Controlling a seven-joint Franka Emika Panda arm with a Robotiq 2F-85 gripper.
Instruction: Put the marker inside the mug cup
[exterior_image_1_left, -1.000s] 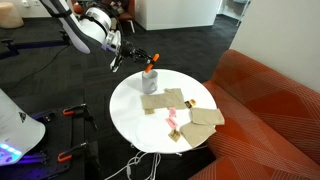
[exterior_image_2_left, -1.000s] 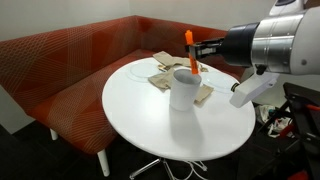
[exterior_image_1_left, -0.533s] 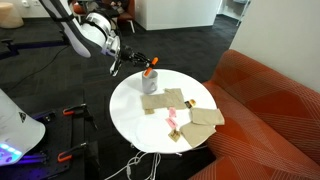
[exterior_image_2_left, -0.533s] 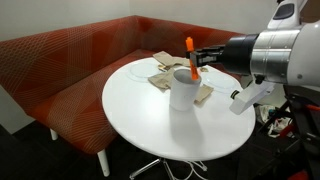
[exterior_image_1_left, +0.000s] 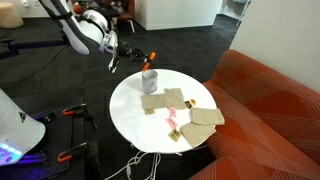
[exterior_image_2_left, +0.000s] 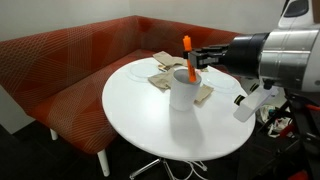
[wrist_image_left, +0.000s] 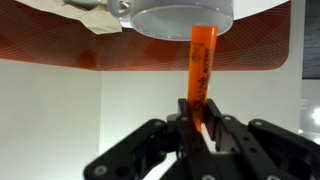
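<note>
My gripper moves slightly down next, guides the marker's lower end into the mug's open top and releases the marker, since most of it stands above the mug's rim.
The orange marker is held upright and slightly tilted in my gripper, right over the light grey mug cup on the round white table. In an exterior view the marker stands above the mug, with its lower end at the rim. The gripper is shut on it from the side. In the wrist view the jaws clamp the marker, which points at the mug. I cannot tell whether the tip is inside.
Tan flat pieces and a small pink object lie on the table past the mug; the pieces also show in an exterior view. A red sofa curves round the table's far side. Cables hang under the table.
The gripper, still holding the marker, has sunk a little over the mug, and the arm has drawn back slightly. The mug has not moved.
</note>
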